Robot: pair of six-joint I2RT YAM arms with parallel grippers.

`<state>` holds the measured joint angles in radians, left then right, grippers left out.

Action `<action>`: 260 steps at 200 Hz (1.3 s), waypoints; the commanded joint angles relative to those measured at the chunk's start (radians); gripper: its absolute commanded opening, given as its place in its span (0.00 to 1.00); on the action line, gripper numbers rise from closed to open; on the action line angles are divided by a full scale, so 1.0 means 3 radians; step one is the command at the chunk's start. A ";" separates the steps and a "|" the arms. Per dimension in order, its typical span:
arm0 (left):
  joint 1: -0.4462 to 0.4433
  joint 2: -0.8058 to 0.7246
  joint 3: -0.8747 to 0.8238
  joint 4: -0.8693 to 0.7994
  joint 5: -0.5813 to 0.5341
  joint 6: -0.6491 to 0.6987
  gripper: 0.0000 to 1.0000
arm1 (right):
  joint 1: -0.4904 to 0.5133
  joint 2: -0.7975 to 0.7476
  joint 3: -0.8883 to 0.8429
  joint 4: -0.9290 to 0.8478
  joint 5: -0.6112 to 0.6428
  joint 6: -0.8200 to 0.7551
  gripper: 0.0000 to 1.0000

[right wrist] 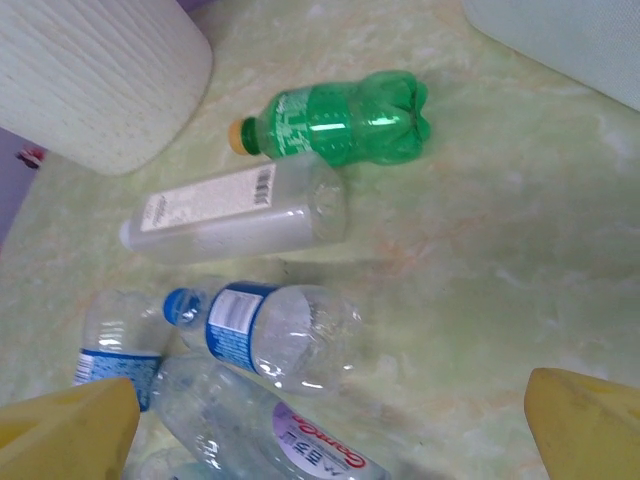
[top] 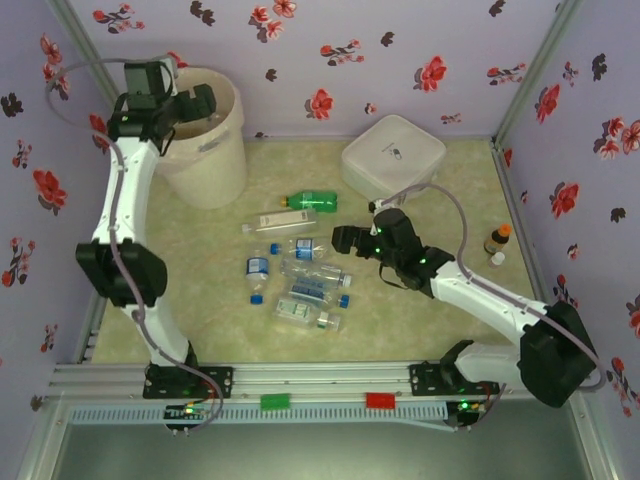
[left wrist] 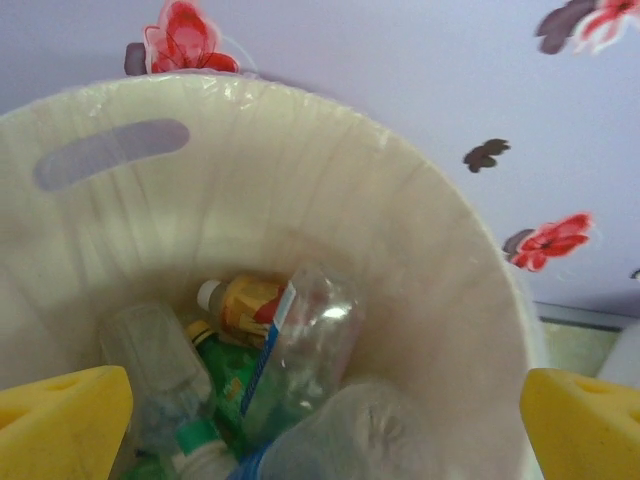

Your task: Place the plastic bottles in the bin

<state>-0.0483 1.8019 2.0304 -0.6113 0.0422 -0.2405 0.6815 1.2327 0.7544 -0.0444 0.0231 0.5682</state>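
The bottle nearest my base has its uncapped neck (top: 325, 320) clear of the cluster, so my right gripper will move back, turn, and go down over that neck.
The cream-white bin (top: 205, 160) stands at the back left. My left gripper (top: 195, 103) hangs over its mouth. In the left wrist view the left gripper (left wrist: 325, 445) is open, its yellow pads (left wrist: 60, 420) wide apart. Below it several plastic bottles lie inside the bin (left wrist: 300, 120): a clear blue-labelled one (left wrist: 305, 345), a green one (left wrist: 225, 375) and a blurred clear one (left wrist: 365, 440) nearest the jaws. More plastic bottles (top: 300, 280) lie mid-table. My right gripper (top: 345, 240) is open beside them. In its wrist view the right gripper (right wrist: 330, 440) hovers over a blue-capped bottle (right wrist: 265, 330) and a red-labelled one (right wrist: 300, 445).
A green bottle (top: 313, 201) and a white-labelled clear bottle (top: 275, 220) lie between the bin and the bottle cluster. A flat white square box (top: 393, 153) sits at the back. A tiny brown bottle with an orange cap (top: 497, 240) stands at the right wall.
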 commanded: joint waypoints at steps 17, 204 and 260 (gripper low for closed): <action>-0.0293 -0.1006 -0.1142 0.0496 0.0205 -0.0134 1.00 | 0.0009 0.0244 0.0365 -0.0594 -0.0257 -0.0569 1.00; -0.0949 -0.2612 -0.4536 0.2125 0.0075 -0.1806 1.00 | 0.1666 0.0844 0.0603 -0.1642 -0.0114 -0.1223 0.87; -0.0945 -0.2627 -0.4598 0.2132 0.0075 -0.1837 1.00 | 0.1696 0.1171 0.0672 -0.1606 -0.0062 -0.1447 0.83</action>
<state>-0.3302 1.0298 0.6670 -0.0067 0.0856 -0.7795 1.1790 1.5471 0.9291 -0.5068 -0.0254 0.1867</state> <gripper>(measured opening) 0.998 0.842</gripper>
